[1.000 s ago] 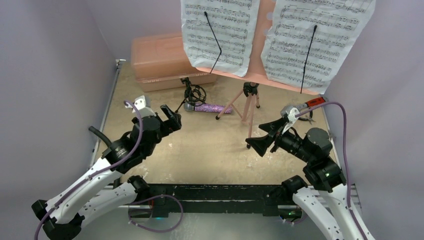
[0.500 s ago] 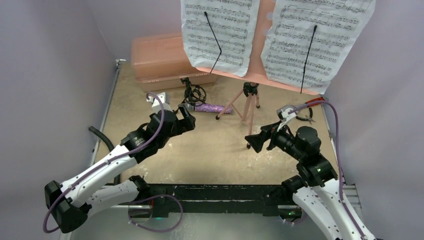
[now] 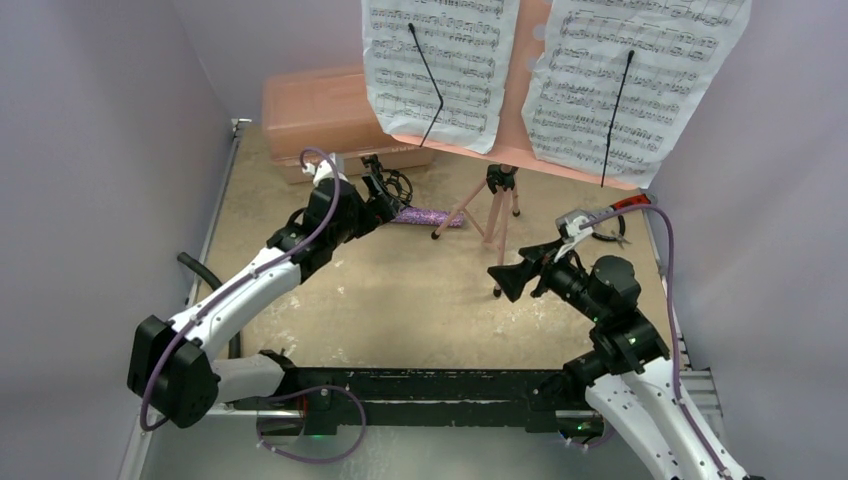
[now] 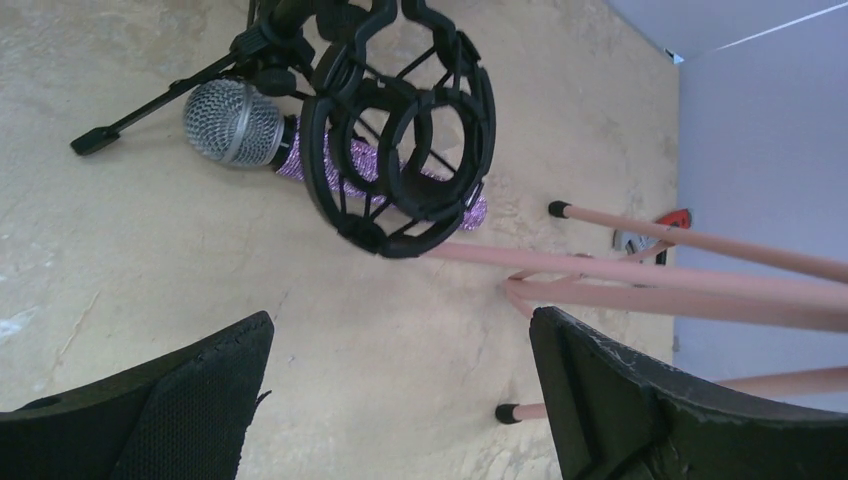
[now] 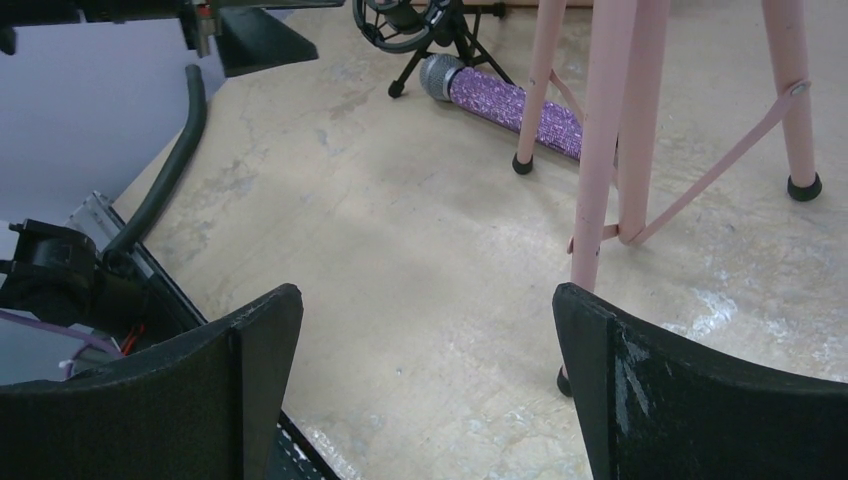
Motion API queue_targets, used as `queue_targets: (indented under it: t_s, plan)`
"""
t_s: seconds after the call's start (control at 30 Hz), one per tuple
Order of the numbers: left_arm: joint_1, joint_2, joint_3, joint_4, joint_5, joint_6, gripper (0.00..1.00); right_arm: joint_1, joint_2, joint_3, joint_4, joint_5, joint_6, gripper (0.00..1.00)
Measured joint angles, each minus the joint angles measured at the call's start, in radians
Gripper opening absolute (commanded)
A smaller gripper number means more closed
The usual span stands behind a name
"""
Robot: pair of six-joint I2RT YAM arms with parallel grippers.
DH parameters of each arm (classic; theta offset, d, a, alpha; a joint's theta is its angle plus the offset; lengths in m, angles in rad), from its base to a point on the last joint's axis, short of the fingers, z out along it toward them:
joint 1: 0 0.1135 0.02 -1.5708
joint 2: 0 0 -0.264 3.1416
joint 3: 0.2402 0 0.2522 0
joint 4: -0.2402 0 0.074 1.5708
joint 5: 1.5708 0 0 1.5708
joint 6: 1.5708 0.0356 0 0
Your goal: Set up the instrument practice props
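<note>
The mic stand is beyond the fingers, so my left gripper should next move outward and close on the near rim of its ring clip point(image 4: 400, 130).
The pink music stand point(image 3: 497, 215) stands upright on its tripod legs at the back middle, with two white sheet-music pages point(image 3: 440, 65) clipped on its desk. The purple glitter microphone point(image 3: 428, 216) lies flat on the table beside the small black tripod mic stand point(image 3: 385, 190); both show in the left wrist view, the microphone point(image 4: 350, 165) behind the stand's ring clip point(image 4: 400, 130). My left gripper point(image 3: 385, 210) is open and empty, just short of the mic stand. My right gripper point(image 3: 520, 272) is open and empty, near the music stand's front leg point(image 5: 600, 180).
A salmon-pink lidded case point(image 3: 320, 120) sits at the back left against the wall. A red-handled tool point(image 3: 625, 207) lies at the right edge. A black hose point(image 3: 200, 270) runs along the left side. Grey walls close in both sides.
My left arm has reached forward and right toward the mic stand, jaws still open. My right gripper has shifted slightly up and left toward the music stand's leg.
</note>
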Motion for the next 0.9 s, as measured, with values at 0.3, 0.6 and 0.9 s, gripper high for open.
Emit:
queue_targets:
  t_s: [0.3,0.6,0.9]
  plan:
    - [0.098,0.13,0.074,0.059,0.061,-0.057,0.87,0.0,0.006,-0.006,0.039,0.001,0.003,0.98]
    - [0.136,0.248,0.094,0.081,0.086,-0.086,0.85,0.0,0.043,-0.006,0.056,0.007,0.005,0.98]
    - [0.137,0.37,0.156,0.12,0.125,-0.129,0.65,0.0,0.081,-0.006,0.099,0.027,0.035,0.98]
